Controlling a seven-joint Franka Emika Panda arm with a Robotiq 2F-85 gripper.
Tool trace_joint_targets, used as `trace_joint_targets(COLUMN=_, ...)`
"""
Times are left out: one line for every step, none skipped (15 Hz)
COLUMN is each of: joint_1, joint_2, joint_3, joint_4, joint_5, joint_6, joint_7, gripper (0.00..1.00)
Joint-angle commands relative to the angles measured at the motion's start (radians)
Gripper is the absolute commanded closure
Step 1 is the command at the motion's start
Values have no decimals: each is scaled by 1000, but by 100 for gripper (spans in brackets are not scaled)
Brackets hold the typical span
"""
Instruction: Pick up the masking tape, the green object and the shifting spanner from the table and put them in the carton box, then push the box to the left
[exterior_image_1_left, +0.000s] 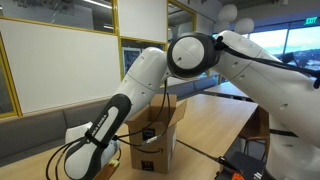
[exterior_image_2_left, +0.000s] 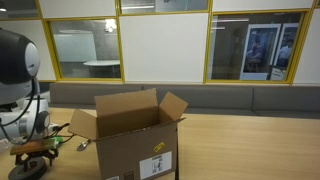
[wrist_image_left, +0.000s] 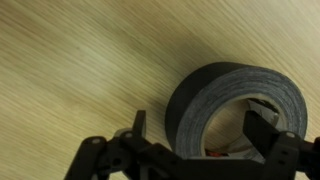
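My gripper will go down astride the masking tape's side (wrist_image_left: 190, 122) and close. One open finger is outside that side and the other is over the masking tape's core hole.
In the wrist view a black roll of masking tape (wrist_image_left: 215, 100) lies flat on the light-wood table (wrist_image_left: 70, 60). My gripper (wrist_image_left: 200, 127) is open and low over it. The left finger is outside the roll's wall and the right finger is over its core hole. The carton box (exterior_image_2_left: 130, 145) stands open on the table, flaps up, and also shows in an exterior view (exterior_image_1_left: 160, 125). My gripper (exterior_image_2_left: 35, 152) is down at the table to the left of the box. A small greenish item (exterior_image_2_left: 84, 146) lies between them. A small silver spanner lies on the table just left of the box.
My white arm (exterior_image_1_left: 230, 60) fills much of an exterior view. A grey bench (exterior_image_2_left: 250, 98) and glass-walled rooms run behind the table. Bare tabletop (exterior_image_2_left: 250, 145) stretches to the right of the box. Cables hang near the gripper (exterior_image_1_left: 70, 150).
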Motion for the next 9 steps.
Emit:
trace_joint_targets(joint_1=12, joint_2=14, joint_3=-10, joint_4=15, joint_5=-18, joint_6=19, joint_7=32, gripper=0)
trace_joint_targets(joint_1=12, joint_2=15, joint_3=-10, joint_4=13, joint_5=-17, joint_6=20, joint_7=36, gripper=0)
trace_joint_targets(joint_1=18, joint_2=16, joint_3=-16, joint_4=11, joint_5=-18, joint_6=24, joint_7=48, gripper=0)
trace_joint_targets(joint_1=30, joint_2=16, joint_3=-29, joint_4=10, joint_5=-25, joint_6=30, joint_7=69, gripper=0)
trace_joint_targets(joint_1=39, joint_2=17, joint_3=-40, joint_4=10, joint_5=-30, joint_6=31, joint_7=87, gripper=0)
trace_joint_targets(joint_1=51, joint_2=20, joint_3=-53, joint_4=14, joint_5=-39, joint_6=32, joint_7=108, gripper=0)
trace_joint_targets(joint_1=57, joint_2=21, joint_3=-60, joint_4=15, joint_5=-44, joint_6=33, joint_7=122, gripper=0)
trace_joint_targets(joint_1=65, joint_2=22, joint_3=-68, joint_4=17, joint_5=-48, joint_6=32, joint_7=137, gripper=0)
trace_joint_targets(joint_1=71, joint_2=23, joint_3=-74, joint_4=18, joint_5=-52, joint_6=32, joint_7=149, gripper=0)
